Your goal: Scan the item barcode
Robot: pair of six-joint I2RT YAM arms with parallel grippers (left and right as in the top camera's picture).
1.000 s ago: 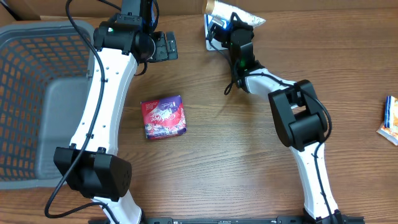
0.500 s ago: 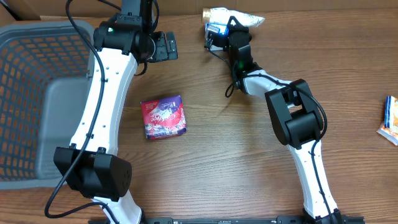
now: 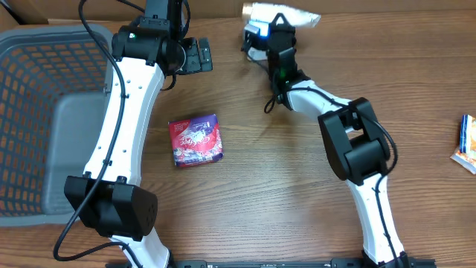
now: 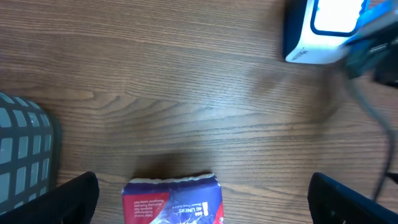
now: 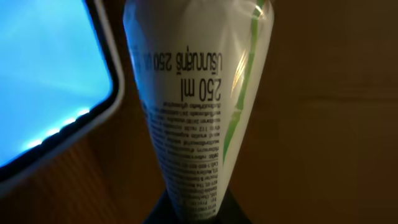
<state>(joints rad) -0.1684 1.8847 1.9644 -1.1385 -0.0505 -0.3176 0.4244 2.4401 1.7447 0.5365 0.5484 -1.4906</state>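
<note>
I will next swing my right gripper back toward the small packet, on its right in the overhead view, and let go of the tube to clear the scanner.
My right gripper (image 3: 280, 28) is shut on the crimped end of a white tube (image 3: 286, 13) at the far edge of the table. In the right wrist view the tube (image 5: 193, 93) shows a green stripe and small print, with the gripper (image 5: 193, 214) clamped at its base. The scanner (image 3: 255, 33) glows blue just left of the tube; its lit window (image 5: 43, 81) fills the left of the right wrist view. My left gripper (image 3: 195, 54) hangs open and empty, with its dark fingers (image 4: 68, 199) wide apart above a red and purple packet (image 4: 171, 200).
The red and purple packet (image 3: 196, 140) lies mid-table. A grey mesh basket (image 3: 37, 82) fills the left side. Another small packet (image 3: 465, 145) lies at the right edge. The scanner (image 4: 323, 31) also shows at the left wrist view's top right.
The right gripper has lifted the tube a little, turning it beside the scanner. The left arm has not moved.
</note>
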